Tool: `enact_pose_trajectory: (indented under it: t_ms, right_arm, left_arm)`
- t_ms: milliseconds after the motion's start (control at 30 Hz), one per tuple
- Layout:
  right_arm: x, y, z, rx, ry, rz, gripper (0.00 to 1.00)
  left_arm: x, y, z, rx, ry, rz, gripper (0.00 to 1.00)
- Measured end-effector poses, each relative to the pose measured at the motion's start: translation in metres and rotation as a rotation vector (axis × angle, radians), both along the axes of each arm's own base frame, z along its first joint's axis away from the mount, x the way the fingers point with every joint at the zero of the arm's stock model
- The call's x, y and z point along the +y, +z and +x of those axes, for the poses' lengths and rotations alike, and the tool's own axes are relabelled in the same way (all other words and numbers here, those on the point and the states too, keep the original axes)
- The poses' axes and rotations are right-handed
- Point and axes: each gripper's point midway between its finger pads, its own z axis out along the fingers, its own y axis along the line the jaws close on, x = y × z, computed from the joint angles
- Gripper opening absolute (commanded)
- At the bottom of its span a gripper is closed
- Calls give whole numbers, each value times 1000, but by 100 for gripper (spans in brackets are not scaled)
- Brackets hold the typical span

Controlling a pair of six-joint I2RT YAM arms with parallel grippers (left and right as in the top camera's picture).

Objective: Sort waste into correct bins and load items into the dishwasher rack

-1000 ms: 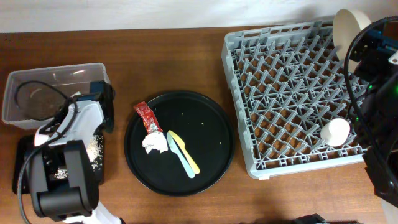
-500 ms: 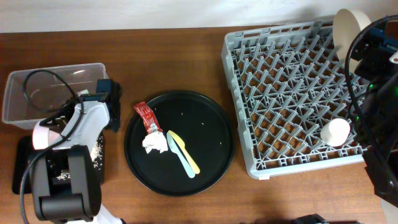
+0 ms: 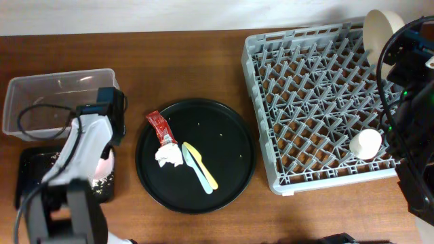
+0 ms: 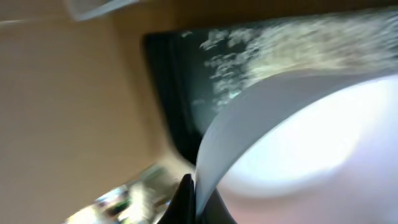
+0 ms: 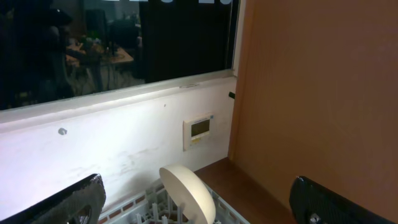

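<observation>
My left gripper needs to carry the bowl (image 3: 105, 161) to the right in the overhead view, to the round black tray's bare part (image 3: 209, 133), then go down and release it.
My left gripper (image 4: 196, 202) is shut on the rim of the small pinkish-white bowl (image 4: 311, 143) and holds it tilted over the black rectangular tray (image 4: 177, 93), where loose rice grains (image 4: 280, 43) lie. From overhead the bowl (image 3: 105, 161) peeks out under the left arm. The red sachet (image 3: 160, 129), the white tissue (image 3: 167, 156), yellow cutlery (image 3: 208, 175) and pale-blue cutlery (image 3: 191, 157) lie on the round black tray (image 3: 224, 156). My right gripper (image 5: 199, 208) is open and empty above the cream plate (image 5: 189, 190), which stands in the grey rack (image 3: 312, 102). A white cup (image 3: 366, 143) sits in the rack. The light-blue cup is out of view.
The clear plastic tub (image 3: 41, 95) stands behind the black rectangular tray (image 3: 27, 169) at the far left. The right arm and its cables hang over the rack's right edge. A white wall runs behind the table.
My left arm has swung and turned over the black rectangular tray, and the bowl's pink edge now shows at the arm's right side. More rice lies on that tray. The right arm has not moved.
</observation>
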Motion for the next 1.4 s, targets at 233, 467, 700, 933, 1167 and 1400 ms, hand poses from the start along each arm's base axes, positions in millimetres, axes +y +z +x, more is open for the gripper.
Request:
enact_pose_trajectory:
  t_ms: [233,467,700,933,1167,1400]
  right_arm:
    - [15,-5,8,22,99,2,98]
    - [52,-31,23,129,334,15,98]
    - [111,-70,34,276,662,76,98]
    - [143,-95,34,374,836,134,98]
    - [170,-164,58,619,934,240,98]
    - [188,-227,88,789,944,378,93]
  left_arm:
    - [-47,92,14,-494,-44,-320,0]
    - [-75,169,-21,-777,-148,-450,0]
    - [-149,118,-1,-600,-245,-824,0]
    - [-235,28,31,-276,-366,-958,0]
    - [-277,-44,67,-178,-387,-1046,37]
    - [-280,-57,65,-134,-354,-1063,65]
